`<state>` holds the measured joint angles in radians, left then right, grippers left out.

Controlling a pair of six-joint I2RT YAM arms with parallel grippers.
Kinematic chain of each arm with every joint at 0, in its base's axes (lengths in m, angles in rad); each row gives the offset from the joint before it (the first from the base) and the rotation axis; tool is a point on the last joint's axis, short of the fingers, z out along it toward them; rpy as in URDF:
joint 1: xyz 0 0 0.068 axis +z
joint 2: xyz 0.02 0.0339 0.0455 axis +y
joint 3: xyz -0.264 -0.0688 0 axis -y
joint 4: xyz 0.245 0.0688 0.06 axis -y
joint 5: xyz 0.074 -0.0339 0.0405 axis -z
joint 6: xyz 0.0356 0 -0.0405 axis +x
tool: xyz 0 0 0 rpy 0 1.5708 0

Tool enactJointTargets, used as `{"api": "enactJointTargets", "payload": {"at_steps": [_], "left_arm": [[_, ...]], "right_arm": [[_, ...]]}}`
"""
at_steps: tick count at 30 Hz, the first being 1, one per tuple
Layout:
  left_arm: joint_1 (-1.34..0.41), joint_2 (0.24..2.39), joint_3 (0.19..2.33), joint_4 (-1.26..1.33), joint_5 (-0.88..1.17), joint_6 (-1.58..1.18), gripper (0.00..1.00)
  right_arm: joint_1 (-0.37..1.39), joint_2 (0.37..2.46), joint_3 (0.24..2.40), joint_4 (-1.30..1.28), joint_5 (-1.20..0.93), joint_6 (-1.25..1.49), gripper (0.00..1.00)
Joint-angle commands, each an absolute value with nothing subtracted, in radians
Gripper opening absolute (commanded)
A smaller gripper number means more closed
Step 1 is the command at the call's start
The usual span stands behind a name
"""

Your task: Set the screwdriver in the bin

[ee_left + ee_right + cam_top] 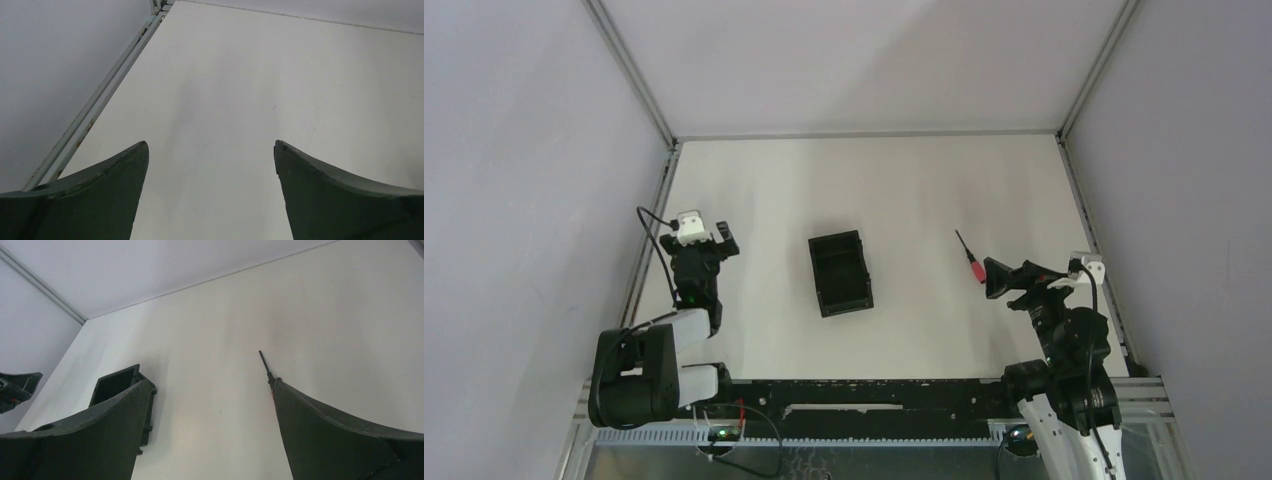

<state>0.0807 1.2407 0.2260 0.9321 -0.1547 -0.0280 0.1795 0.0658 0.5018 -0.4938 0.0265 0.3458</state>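
Observation:
Next I should swing my right gripper outward over the screwdriver, tilt its fingers down and lower astride the handle's stem end (973,263) (272,389), since it lies flat on the tabletop.
The screwdriver (970,258), red-handled with a thin dark shaft, lies on the white table right of centre, its tip pointing away from the arms. In the right wrist view only its shaft (265,365) shows, and the handle is mostly hidden behind my right-hand finger. My right gripper (1007,285) (211,382) stands open just near of the handle, holding nothing. The black bin (840,272) (112,385) sits empty near the table's middle. At the left my left gripper (724,242) (211,145) is open over bare table, well away from both.
Grey walls with metal rails (649,240) close in the table on the left, right and back. The black base rail (864,395) runs along the near edge between the two arm bases. The left arm's gripper (15,387) shows at the right wrist view's left edge.

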Motion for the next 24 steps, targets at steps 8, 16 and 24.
{"api": "enactJointTargets", "payload": {"at_steps": [8,16,24], "left_arm": [[0.074,1.230,0.238,0.954,-0.161,-0.035,1.00],[0.074,1.229,0.238,0.954,-0.162,-0.035,1.00],[0.075,1.229,0.238,0.954,-0.162,-0.033,1.00]], "right_arm": [[0.186,0.188,0.595,-0.272,0.050,0.287,1.00],[0.187,0.910,1.147,-0.734,0.162,0.138,0.98],[0.151,1.490,1.334,-1.017,0.098,0.090,1.00]]}}
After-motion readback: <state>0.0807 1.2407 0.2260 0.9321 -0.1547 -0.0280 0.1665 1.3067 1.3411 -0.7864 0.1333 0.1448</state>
